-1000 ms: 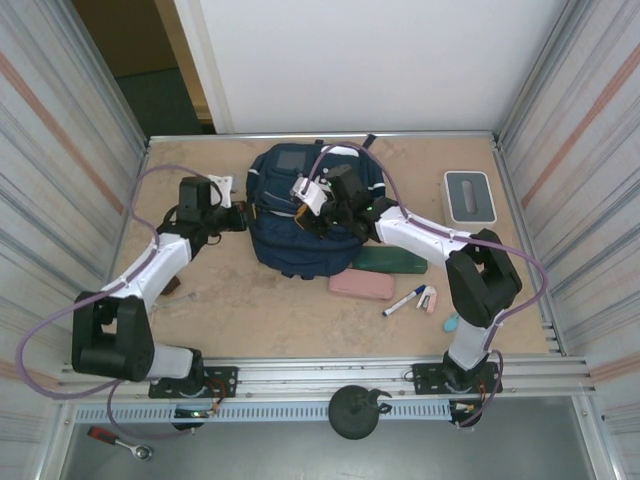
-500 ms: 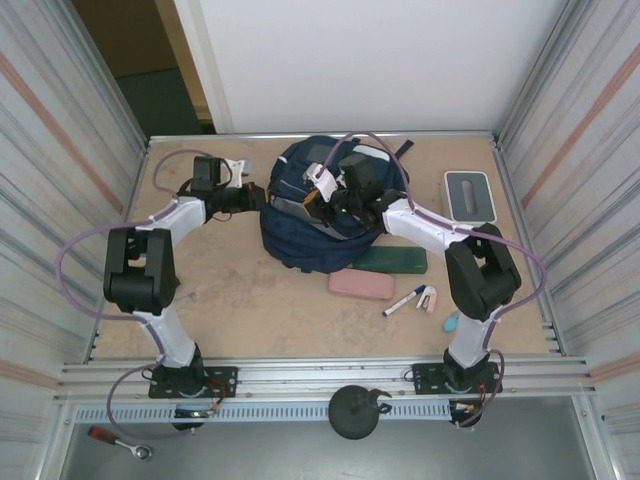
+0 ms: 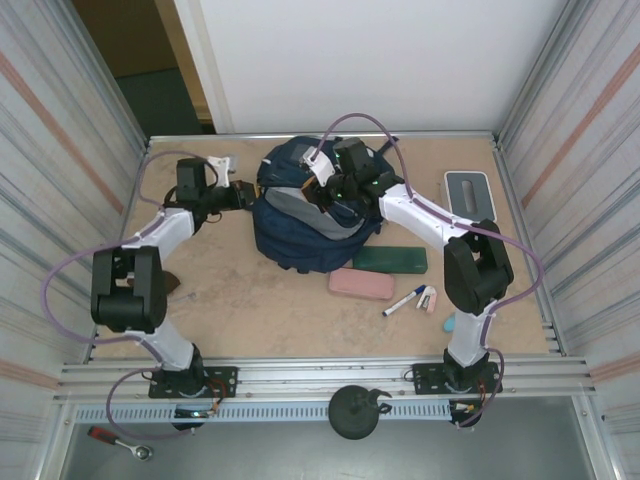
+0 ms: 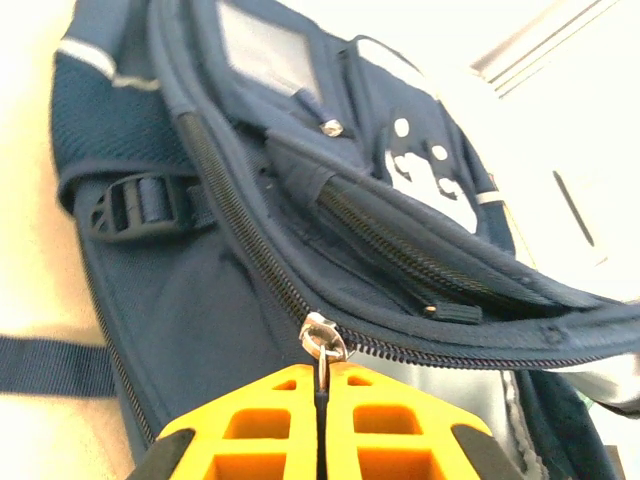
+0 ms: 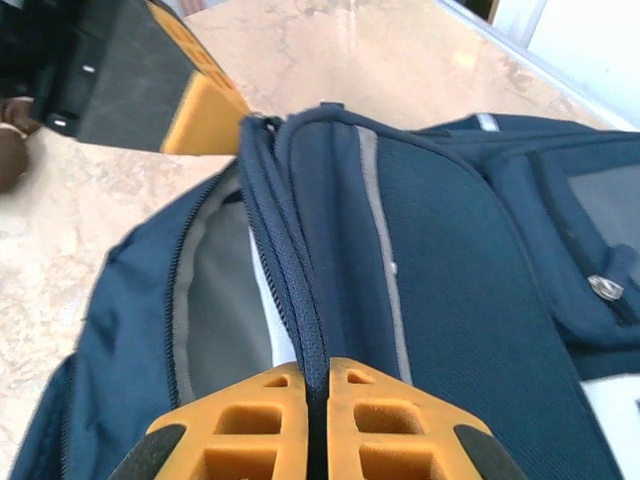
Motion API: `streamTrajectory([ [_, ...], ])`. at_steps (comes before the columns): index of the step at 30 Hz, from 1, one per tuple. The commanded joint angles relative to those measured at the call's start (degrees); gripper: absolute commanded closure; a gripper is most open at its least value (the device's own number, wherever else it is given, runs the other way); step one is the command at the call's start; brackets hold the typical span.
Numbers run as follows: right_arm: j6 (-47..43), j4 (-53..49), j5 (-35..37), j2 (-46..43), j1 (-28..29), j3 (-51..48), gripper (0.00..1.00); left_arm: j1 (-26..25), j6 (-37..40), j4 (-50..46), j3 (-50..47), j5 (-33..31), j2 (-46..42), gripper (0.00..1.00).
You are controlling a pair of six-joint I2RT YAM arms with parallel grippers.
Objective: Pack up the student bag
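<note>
My left gripper will next pull the metal zipper pull (image 4: 323, 340) outward along the bag's edge (image 4: 245, 220) and let go of it, because the zip track is still closed outward of my left gripper.
The navy student bag (image 3: 300, 235) lies at the back middle of the table, its main compartment partly unzipped and grey lining showing. My left gripper (image 3: 246, 193) is at the bag's left side, shut on the metal zipper pull (image 4: 323, 372) of the main zip; the slider (image 4: 322, 338) sits just above the orange fingertips (image 4: 270, 415). My right gripper (image 3: 332, 196) is over the top of the bag, shut on the zippered edge of the front flap (image 5: 300, 300) and holding it up. The grey lining (image 5: 220, 300) shows left of that edge.
A green pencil case (image 3: 390, 259) and a pink case (image 3: 361, 284) lie just right of the bag. A marker (image 3: 405, 300), a small pale item (image 3: 428, 298) and a teal object (image 3: 451, 321) lie nearer the right arm's base. A white-grey box (image 3: 468, 195) stands back right.
Both grippers have moved toward the back wall with the bag held. The right gripper has moved up, the flap is lifted, and the opening with grey lining now shows wider.
</note>
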Motion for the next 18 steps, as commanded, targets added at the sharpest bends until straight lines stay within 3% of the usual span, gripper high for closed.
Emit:
streamTrajectory([
  [1,-0.04,-2.41,5.25,0.22,-1.52,1.37,1.0,0.11,0.47,5.63,-0.96,0.73,-5.78,1.0],
  [10,4.95,0.51,-6.94,2.99,-3.86,9.14,1.0,-0.78,3.61,5.55,-4.28,-0.03,-13.11,1.0],
  [18,5.92,2.52,-19.69,0.68,-6.75,8.7,1.0,1.26,4.41,-0.04,-1.74,-6.44,-8.38,1.0],
])
